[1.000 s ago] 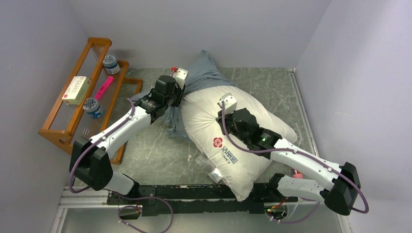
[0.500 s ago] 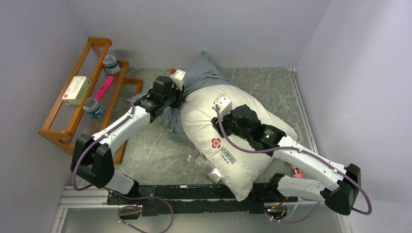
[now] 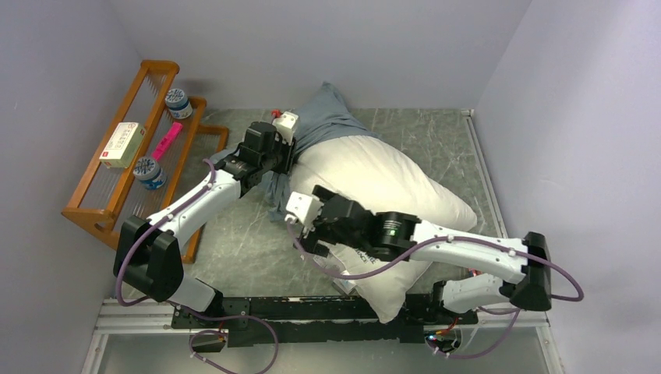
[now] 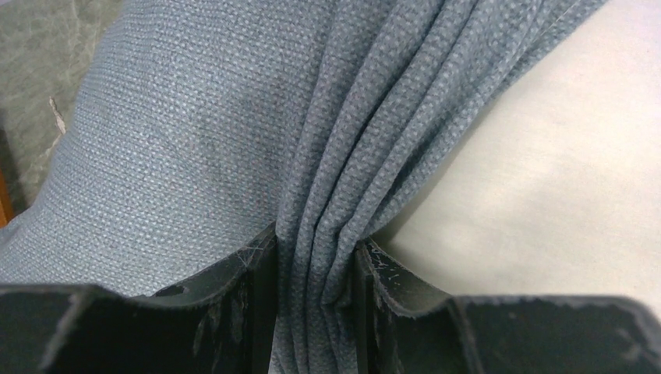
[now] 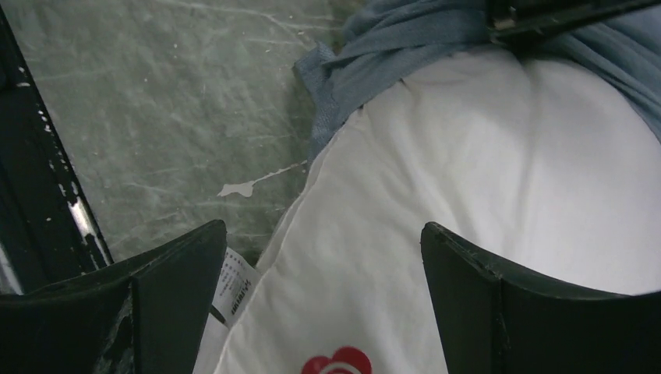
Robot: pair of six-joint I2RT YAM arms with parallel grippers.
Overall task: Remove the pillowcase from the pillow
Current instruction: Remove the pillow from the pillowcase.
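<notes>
My right gripper will move down and outward onto the pillow's side seam (image 5: 309, 185), because the pillowcase (image 5: 390, 47) leaves that seam bare.
The white pillow (image 3: 374, 175) lies slantwise across the table, and its far end is still inside the grey-blue pillowcase (image 3: 327, 117). My left gripper (image 3: 288, 152) is shut on a bunched fold of the pillowcase (image 4: 195, 117) at the pillow's left side; in the left wrist view the folds fill the gap at the gripper (image 4: 316, 241), with the pillow (image 4: 561, 156) to the right. My right gripper (image 3: 308, 234) hangs open over the pillow's left edge. In the right wrist view the gripper (image 5: 321, 230) holds nothing; the pillow (image 5: 507, 156), its red logo (image 5: 335, 362) and its edge tag (image 5: 234, 284) lie below, and the pillowcase (image 5: 390, 47) beyond.
A wooden rack (image 3: 86, 206) with two jars, a box and a pink item stands at the left wall. White printed tags stick out from the pillow's near left edge. A black rail (image 3: 312, 308) runs along the near edge. Walls close in at the back and right.
My right gripper opened, let go of the pillow's top and swung left and nearer, to the pillow's left edge by the logo. The left gripper kept its hold with hardly any movement.
</notes>
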